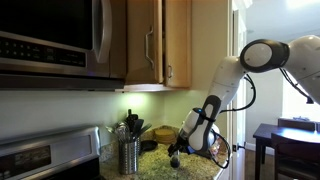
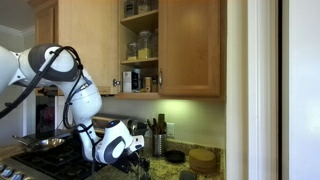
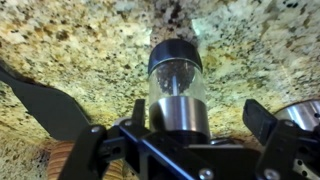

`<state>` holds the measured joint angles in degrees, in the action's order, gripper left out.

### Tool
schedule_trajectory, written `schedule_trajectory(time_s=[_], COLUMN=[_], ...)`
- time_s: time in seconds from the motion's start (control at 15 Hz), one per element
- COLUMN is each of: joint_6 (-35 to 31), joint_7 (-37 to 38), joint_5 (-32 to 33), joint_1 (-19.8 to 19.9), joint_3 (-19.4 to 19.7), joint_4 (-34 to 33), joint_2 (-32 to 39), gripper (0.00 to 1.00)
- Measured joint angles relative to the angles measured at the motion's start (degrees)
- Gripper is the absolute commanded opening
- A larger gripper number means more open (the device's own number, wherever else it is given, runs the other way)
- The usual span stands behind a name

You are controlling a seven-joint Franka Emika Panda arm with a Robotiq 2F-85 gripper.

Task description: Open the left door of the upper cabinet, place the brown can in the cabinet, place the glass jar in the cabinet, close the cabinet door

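Note:
I need to keep my gripper low over the counter and close its open fingers onto the silver part of the glass jar, which is already between them.
The glass jar (image 3: 176, 80), clear with a silver top and a dark base, stands on the speckled granite counter. My gripper (image 3: 195, 118) is open around it, the jar sitting close to the left finger (image 3: 135, 118) with a wide gap to the right one. In an exterior view the gripper (image 1: 178, 148) is low over the counter at the jar (image 1: 174, 153). The upper cabinet (image 2: 140, 50) shows its shelves, its left door (image 1: 145, 40) swung open. A small orange-brown can (image 2: 133, 82) sits on the lower shelf.
A silver ribbed utensil holder (image 1: 128, 152) stands beside the stove (image 1: 50, 155), under the upper cabinet. A black spatula (image 3: 40, 100) lies left of the jar. A pan (image 2: 45, 143) is on the stove, and a round wooden item (image 2: 203, 160) is on the counter.

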<state>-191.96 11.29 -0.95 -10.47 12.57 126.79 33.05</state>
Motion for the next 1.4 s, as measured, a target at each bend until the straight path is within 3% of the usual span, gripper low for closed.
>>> schedule_trajectory(time_s=[0.13, 0.2, 0.27, 0.67, 1.07, 1.4], joint_6=[-0.7, -0.72, -0.72, -0.86, -3.38, -3.58], joint_7=[-1.47, -1.93, -2.17, -3.16, -3.47, -4.74], joint_5=[-1.66, -2.12, -2.34, -2.46, -2.84, -2.06], joint_1=[0.04, 0.12, 0.27, 1.26, 2.9, 7.46], joint_3=[0.07, 0.03, -0.11, -0.48, -1.68, -7.68], joint_4=[-1.29, -1.87, -2.39, -3.21, -3.19, -3.11], joint_2=[1.06, 1.43, 1.79, 2.8, 3.41, 2.59], gripper=[1.0, 0.75, 0.73, 0.36, 0.36, 0.36])
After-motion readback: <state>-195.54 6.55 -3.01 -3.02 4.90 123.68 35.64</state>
